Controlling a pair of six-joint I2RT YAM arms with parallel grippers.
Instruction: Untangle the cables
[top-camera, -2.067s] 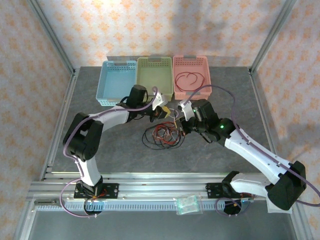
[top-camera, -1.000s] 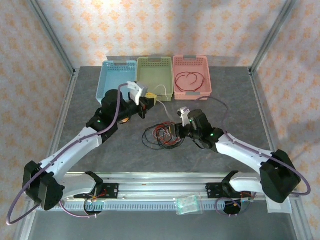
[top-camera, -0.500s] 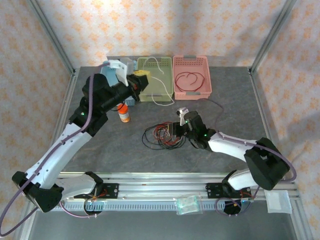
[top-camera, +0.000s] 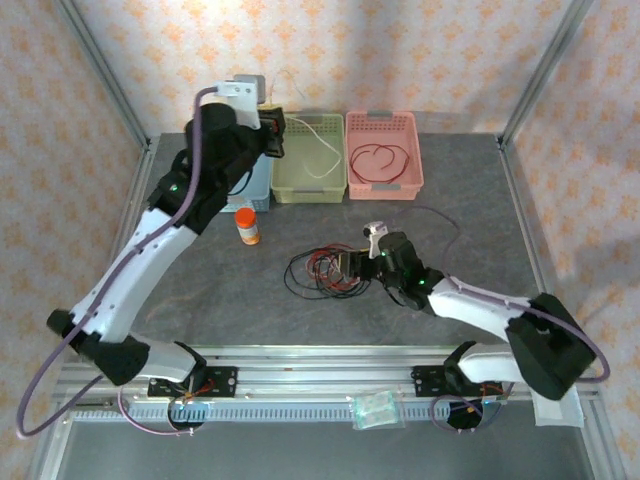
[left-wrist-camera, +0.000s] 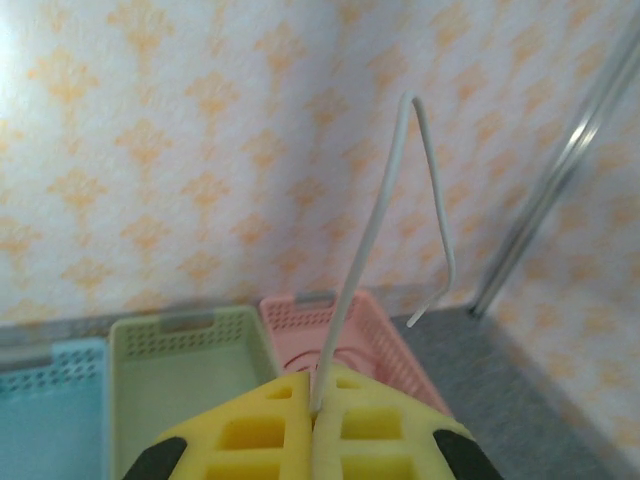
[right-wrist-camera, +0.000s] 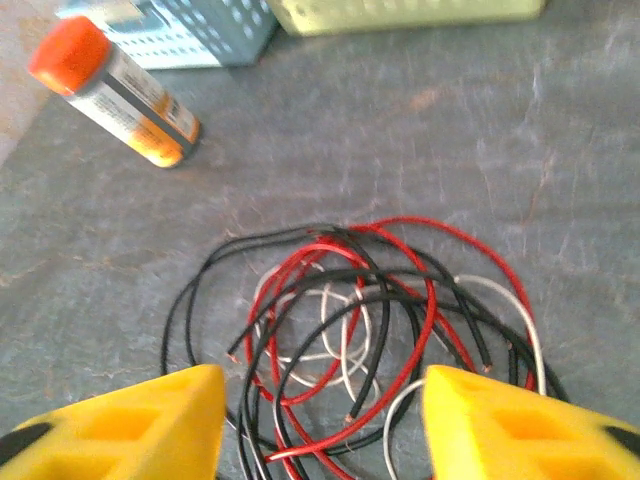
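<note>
The white cable needs to go down into the green basket (top-camera: 310, 193) (left-wrist-camera: 195, 375) before I release it, so I need to lower my left gripper from high above.
A tangle of red, black and white cables (top-camera: 322, 272) (right-wrist-camera: 350, 320) lies on the grey table in the middle. My right gripper (top-camera: 352, 265) (right-wrist-camera: 320, 400) sits low at the tangle's right side, open, its yellow fingers (right-wrist-camera: 150, 420) spread with cable loops lying between them. My left gripper (top-camera: 275, 128) (left-wrist-camera: 316, 395) is raised high above the baskets, shut on a white cable (left-wrist-camera: 375, 230) that arcs up and droops with its free end in the air. One dark red cable (top-camera: 378, 160) lies in the pink basket (top-camera: 383, 125).
A blue basket (top-camera: 256, 192) stands left of the green one, partly hidden by my left arm. An orange-capped bottle (top-camera: 247, 226) (right-wrist-camera: 115, 92) stands on the table left of the tangle. A small plastic bag (top-camera: 377, 410) rests on the front rail.
My left arm has swung up and back from the tangle to high above the baskets, pulling the white cable with it. The right gripper stayed at the tangle.
</note>
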